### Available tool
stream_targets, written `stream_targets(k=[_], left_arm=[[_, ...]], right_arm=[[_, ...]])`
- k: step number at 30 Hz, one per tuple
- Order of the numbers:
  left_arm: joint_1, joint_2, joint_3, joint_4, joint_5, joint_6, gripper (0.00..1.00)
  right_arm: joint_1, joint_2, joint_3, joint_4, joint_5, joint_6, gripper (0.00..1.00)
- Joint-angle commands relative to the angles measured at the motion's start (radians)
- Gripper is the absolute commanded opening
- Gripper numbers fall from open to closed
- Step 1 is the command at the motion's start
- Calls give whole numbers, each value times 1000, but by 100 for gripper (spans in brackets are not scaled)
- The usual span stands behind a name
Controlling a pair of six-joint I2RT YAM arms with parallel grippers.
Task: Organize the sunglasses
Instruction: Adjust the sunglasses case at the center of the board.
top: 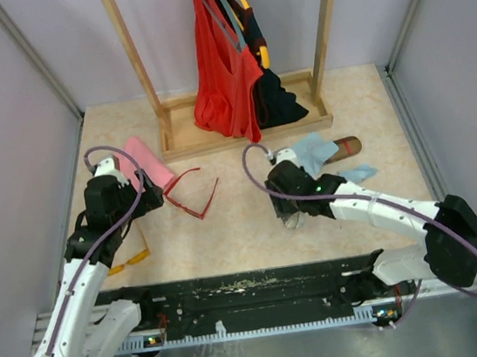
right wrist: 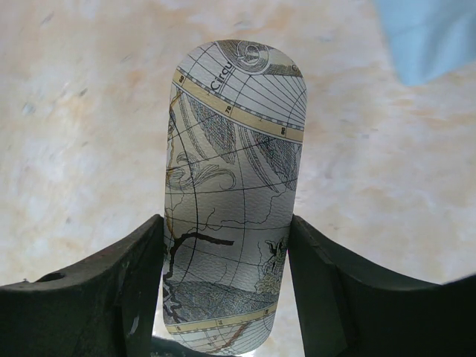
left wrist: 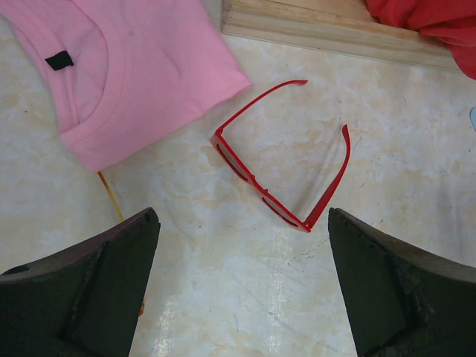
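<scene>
The bare table between the case and the sunglasses is the next place for my right gripper, which will move down, back and toward the left in the top view onto it.
The sunglasses [top: 195, 198], with a thin red frame and both arms unfolded, lie on the beige table left of centre. In the left wrist view the sunglasses [left wrist: 256, 190] lie just ahead of my left gripper [left wrist: 243, 223], which is open and holds nothing. My left gripper [top: 146, 196] hovers beside their left end. My right gripper [right wrist: 227, 223] is shut on a grey map-printed glasses case [right wrist: 230, 171], its fingers pressing both long sides. From above, this case [top: 295, 218] shows only as a pale patch under the right gripper [top: 295, 210].
A pink shirt [top: 146, 160] lies left of the sunglasses. A wooden rack base [top: 241, 131] with a hanging red garment [top: 225, 75] stands at the back. A light blue cloth [top: 314, 153] and a brown case [top: 344, 147] lie right of centre. A yellow-orange object [top: 131, 261] lies near the left arm.
</scene>
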Motion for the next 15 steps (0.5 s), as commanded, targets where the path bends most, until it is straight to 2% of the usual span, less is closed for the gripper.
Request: stream_targets(k=[1, 6, 15], left_arm=[[6, -8, -11, 20, 3, 9, 100], [6, -8, -12, 21, 3, 8, 100], [6, -6, -12, 20, 2, 9, 100]], right_arm=[[85, 45, -14, 141, -146, -124, 31], [128, 112, -34, 199, -221, -195, 32], [129, 197, -55, 233, -247, -232, 43]])
